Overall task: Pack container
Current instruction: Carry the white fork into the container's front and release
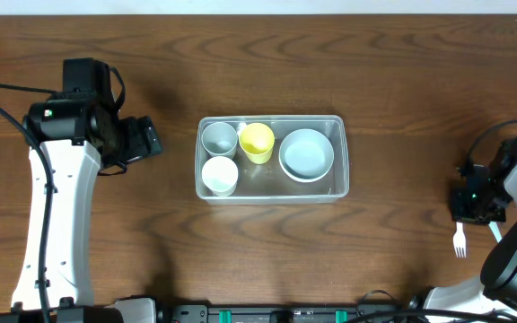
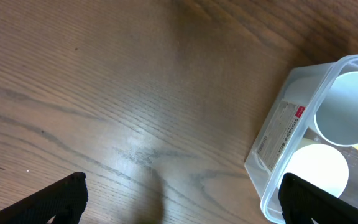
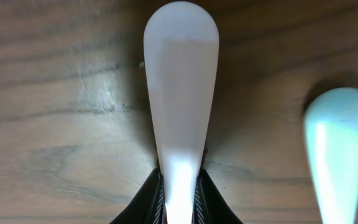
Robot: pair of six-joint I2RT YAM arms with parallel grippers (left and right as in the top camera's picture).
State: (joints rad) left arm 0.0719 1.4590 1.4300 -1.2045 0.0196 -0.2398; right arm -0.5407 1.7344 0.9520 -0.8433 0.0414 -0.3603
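The robot's right gripper should lift the fork across, turn it, lower it onto the bare near part of the container's bottom, to the gripper's left in the overhead view, and let it go.
The clear rectangular container sits mid-table and holds a grey cup, a yellow cup, a white cup and a pale bowl. My left gripper is open and empty over bare wood, just left of the container. In the left wrist view the container's corner lies beside its right finger. My right gripper at the far right is shut on the handle of a white fork, low over the table. The fork's tines point toward the front edge.
A light blue utensil lies on the wood just right of the fork and also shows in the overhead view. A label is on the container's side wall. Black cables run at the far left and right table edges.
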